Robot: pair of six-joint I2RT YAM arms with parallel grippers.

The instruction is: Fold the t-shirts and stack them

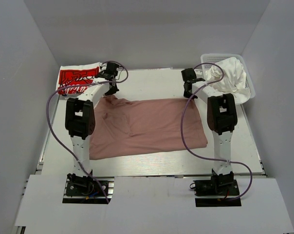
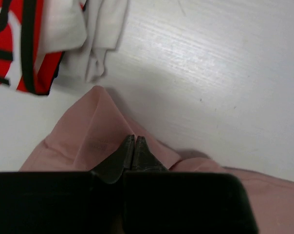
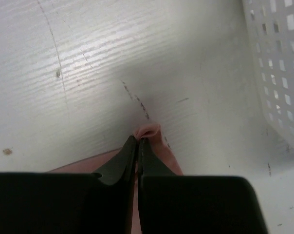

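Note:
Next, my left gripper carries the dusty-pink t-shirt's far corner back over the t-shirt toward its near edge [image 1: 106,154], because the near side is already folded in and the far side still has to be folded over it.
The dusty-pink t-shirt [image 1: 147,126] lies spread across the middle of the table. My left gripper [image 1: 111,89] is shut on its far left corner [image 2: 96,131]. My right gripper [image 1: 188,91] is shut on its far right corner, a small pink fold [image 3: 149,131] poking past the fingertips. A folded white t-shirt with a red logo print [image 1: 78,79] lies at the far left, also in the left wrist view [image 2: 30,44]. Plain white t-shirts [image 1: 230,75] are heaped in the basket.
A white plastic mesh basket [image 1: 248,83] stands at the far right corner; its wall [image 3: 278,63] is close to my right gripper. Grey walls enclose the table on the left, back and right. Purple cables loop beside both arms.

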